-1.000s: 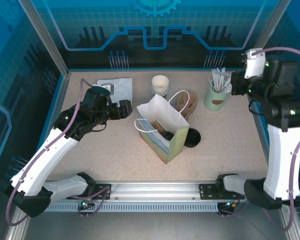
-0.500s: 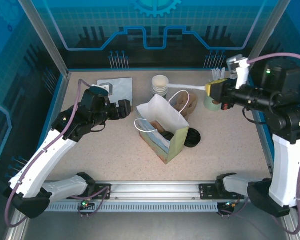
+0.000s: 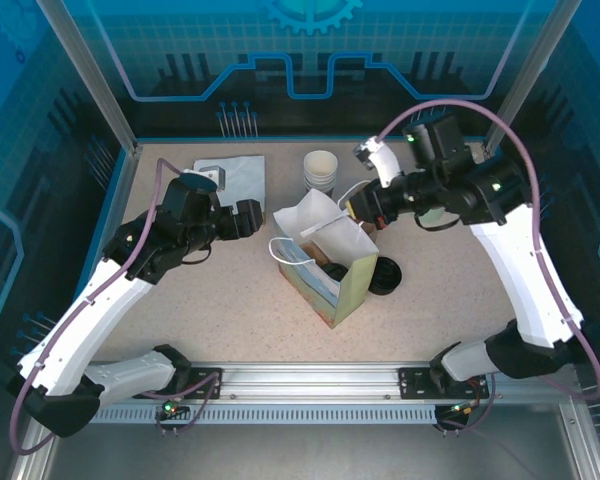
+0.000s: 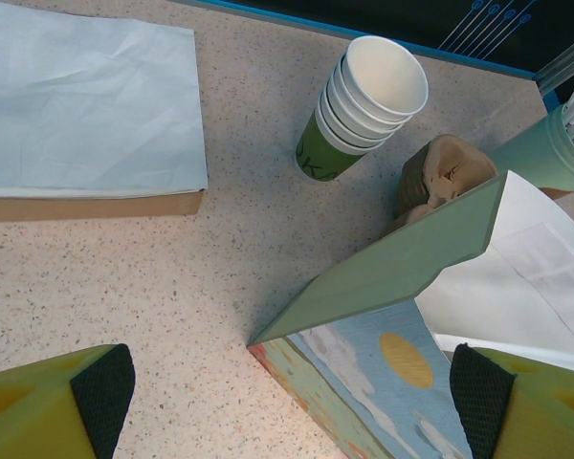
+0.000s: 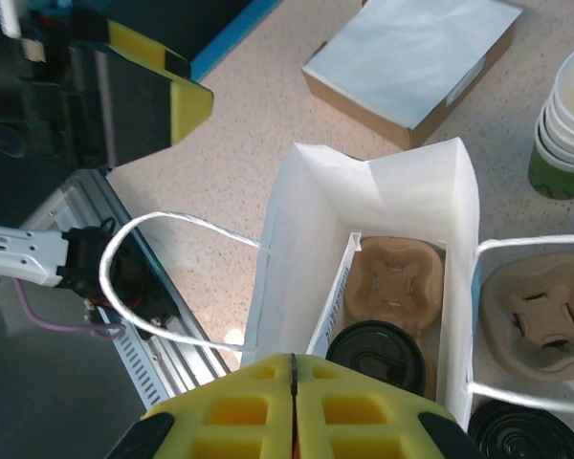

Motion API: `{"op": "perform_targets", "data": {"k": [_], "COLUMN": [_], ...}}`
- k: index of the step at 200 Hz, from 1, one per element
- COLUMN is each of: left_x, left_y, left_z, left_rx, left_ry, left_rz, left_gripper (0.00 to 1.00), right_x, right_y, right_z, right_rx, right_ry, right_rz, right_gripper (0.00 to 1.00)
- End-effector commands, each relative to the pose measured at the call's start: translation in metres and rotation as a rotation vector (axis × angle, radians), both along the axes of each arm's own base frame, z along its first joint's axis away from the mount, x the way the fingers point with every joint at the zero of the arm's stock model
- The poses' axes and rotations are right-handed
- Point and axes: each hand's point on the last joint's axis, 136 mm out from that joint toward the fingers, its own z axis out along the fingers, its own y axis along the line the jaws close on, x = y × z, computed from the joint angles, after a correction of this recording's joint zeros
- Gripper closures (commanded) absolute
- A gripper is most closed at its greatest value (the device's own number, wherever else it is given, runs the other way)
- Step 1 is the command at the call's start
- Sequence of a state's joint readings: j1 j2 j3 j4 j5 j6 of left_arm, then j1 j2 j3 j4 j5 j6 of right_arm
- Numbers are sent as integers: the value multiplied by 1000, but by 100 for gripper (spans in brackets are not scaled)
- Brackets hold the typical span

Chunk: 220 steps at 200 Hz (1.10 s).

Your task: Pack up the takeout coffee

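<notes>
I need to move my right gripper down toward the empty tray pocket beside the black lid inside the bag next and let go of the straw there, since that pocket is open.
The takeout coffee stands inside the open paper bag (image 3: 342,288); I see its round black lid (image 5: 375,352) and not its walls. It sits in a brown pulp tray (image 5: 398,279) on the bag's floor. My right gripper (image 5: 292,361) hangs just above the bag's (image 5: 316,239) mouth, shut on a white wrapped straw (image 5: 333,292) that points down into the bag. From above, that right gripper (image 3: 364,208) is over the bag's far rim. My left gripper (image 3: 247,218) stands open at the bag's left side, its pads (image 4: 100,394) apart and holding nothing, with the bag's corner (image 4: 392,277) between them.
A stack of white-and-green cups (image 3: 320,170) stands behind the bag. A flat pale box (image 3: 230,176) lies far left. A second pulp tray (image 5: 540,316) and a loose black lid (image 3: 385,275) sit to the right of the bag. The pale green straw cup (image 4: 545,153) is behind it.
My right arm has swung left from the straw cup at the far right, carrying a straw, and now hangs over the bag. The left arm has not moved.
</notes>
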State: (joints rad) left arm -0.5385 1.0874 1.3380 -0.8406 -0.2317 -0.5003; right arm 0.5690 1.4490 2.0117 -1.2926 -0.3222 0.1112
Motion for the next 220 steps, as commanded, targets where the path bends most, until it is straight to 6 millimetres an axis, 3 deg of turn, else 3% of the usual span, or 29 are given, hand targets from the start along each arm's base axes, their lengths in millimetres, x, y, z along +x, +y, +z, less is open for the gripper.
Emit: {"op": "perform_targets", "data": {"k": [1,61,81,100,126,176,220], "left_x": [0,0,0,0,0,10,34], "left_y": [5,2,2,3,6,25,62], "left_z": [4,2,1,1,-1,-4,-27], "left_rx": [-19,-28,-27,-23,-9,-69,-125], "left_ry": [0,9,11,14,20,69,154], "left_rz": [34,27,26,27,38,89,164], "left_gripper": [11,11,11,11,11,7,9], "right_x": [7,30,38,46,52,46,31], "right_y": [18,62,69,66,51,-6,-50], "right_z": [-15,-63,-69,-63,-39,9,23], "right_rx": [-33,-58,-68,-85,-77,-39,35], "right_ry": [9,134,147,110,23,-181,-272], "right_rz": [39,88,90,71,19,-144,-252], "right_gripper": [89,86,78,70,65,51,35]}}
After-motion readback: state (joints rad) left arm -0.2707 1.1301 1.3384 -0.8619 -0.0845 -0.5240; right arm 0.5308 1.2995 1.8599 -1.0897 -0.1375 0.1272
